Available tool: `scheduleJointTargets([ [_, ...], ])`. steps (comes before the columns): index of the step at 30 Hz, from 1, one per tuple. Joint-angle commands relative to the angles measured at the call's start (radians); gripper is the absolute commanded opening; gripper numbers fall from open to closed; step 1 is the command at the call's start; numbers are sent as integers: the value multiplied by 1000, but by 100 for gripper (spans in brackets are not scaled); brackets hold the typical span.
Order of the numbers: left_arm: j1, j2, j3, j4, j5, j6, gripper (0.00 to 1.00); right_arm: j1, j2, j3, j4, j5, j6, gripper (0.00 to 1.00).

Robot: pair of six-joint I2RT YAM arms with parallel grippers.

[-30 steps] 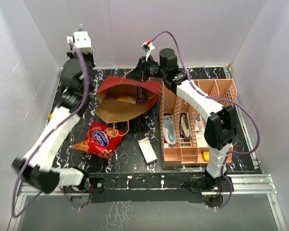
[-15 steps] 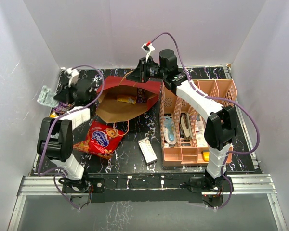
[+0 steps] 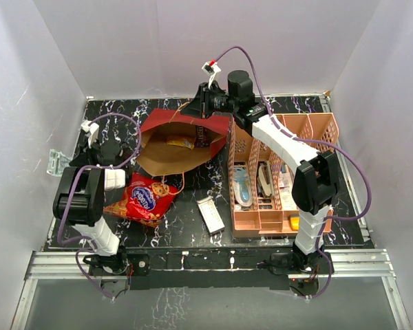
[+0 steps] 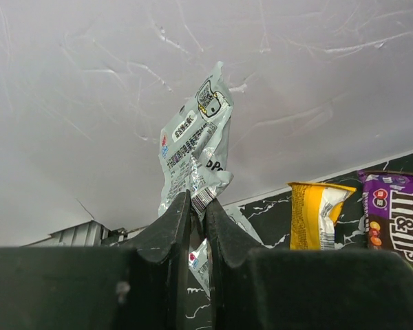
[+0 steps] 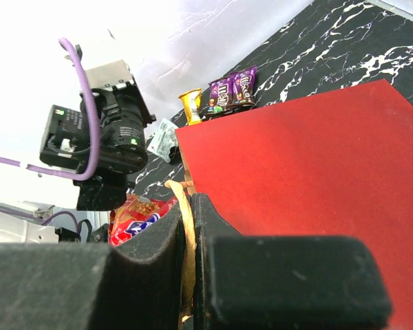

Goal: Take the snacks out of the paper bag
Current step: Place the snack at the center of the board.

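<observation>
The left gripper rises next, then tilts down by the bag's side and lowers toward the tabletop [image 4: 272, 218] beside the orange-yellow packet to release the wrapper [image 4: 196, 141] where packets already lie.
The dark red paper bag [image 3: 166, 155] lies on its side, its mouth facing the front. An orange-yellow packet [image 3: 181, 142] and a purple packet [image 3: 202, 135] show inside it. My right gripper [image 3: 197, 110] is shut on the bag's tan cord handle [image 5: 187, 234] at its back edge. My left gripper [image 4: 198, 201] is shut on a silver-grey printed packet [image 4: 196, 141], held low by the left wall [image 3: 55, 163]. Another orange-yellow packet [image 4: 315, 213] and two purple packets [image 4: 396, 213] lie on the table by that wall. The large red cookie bag [image 3: 143, 198] lies in front of the paper bag.
A small white box [image 3: 210, 214] lies at front centre. The pink slotted rack [image 3: 310, 127] with stationery fills the right side, right beside the bag. White walls close in the left, back and right.
My left arm has swung down from high at the back left to the left table edge, carrying the silver-grey printed packet lower and leftward. My right arm has not moved.
</observation>
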Motion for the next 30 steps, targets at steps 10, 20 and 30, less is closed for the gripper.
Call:
scheduleJointTargets([
  [10,14,222,48,280,-111,132,0,-4,-48,9,63,-5,9,8],
  [20,-96,25,332,244,28,428,0,-5,-34,14,69,-15,19,8],
  [30,-153,-375,644,-1362,720,-598,0,-5,-38,11,76,-14,21,8],
])
